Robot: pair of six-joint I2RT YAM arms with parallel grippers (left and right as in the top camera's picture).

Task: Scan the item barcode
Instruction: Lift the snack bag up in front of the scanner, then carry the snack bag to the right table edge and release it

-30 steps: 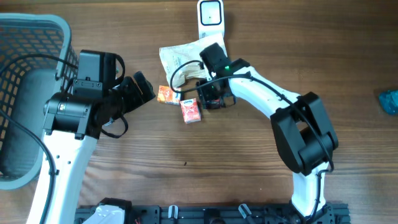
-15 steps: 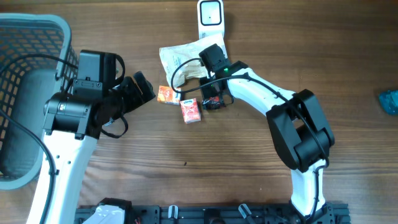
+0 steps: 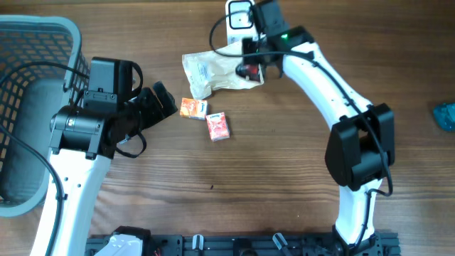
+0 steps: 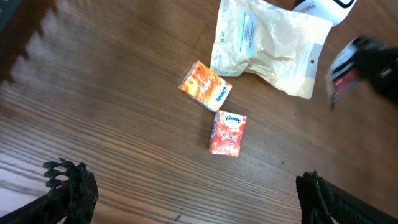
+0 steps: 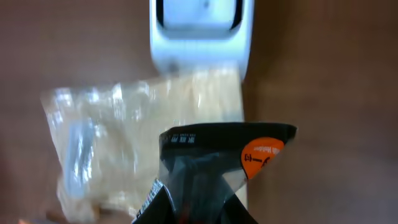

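The right gripper goes to the right in the overhead view next, away from the scanner, toward the wood (image 3: 414,107) beside the teal object.
My right gripper (image 3: 250,68) is shut on a small dark packet (image 5: 211,162) with a clear window and an orange round sticker. It holds the packet above the beige plastic bag (image 3: 212,71), just in front of the white scanner (image 3: 240,16). In the right wrist view the scanner (image 5: 200,31) fills the top and the packet hangs below it. In the left wrist view the packet (image 4: 349,70) is a black and red blur at the right edge. My left gripper (image 3: 161,101) hangs open and empty over bare wood, left of the small packs.
An orange pack (image 3: 193,107) and a red tissue pack (image 3: 217,126) lie side by side mid-table. A grey mesh basket (image 3: 28,35) takes up the far left. A teal object (image 3: 445,115) lies at the right edge.
My right gripper closed on the dark packet beside the red tissue pack, lifted it and carried it back toward the scanner. The left arm has not moved.
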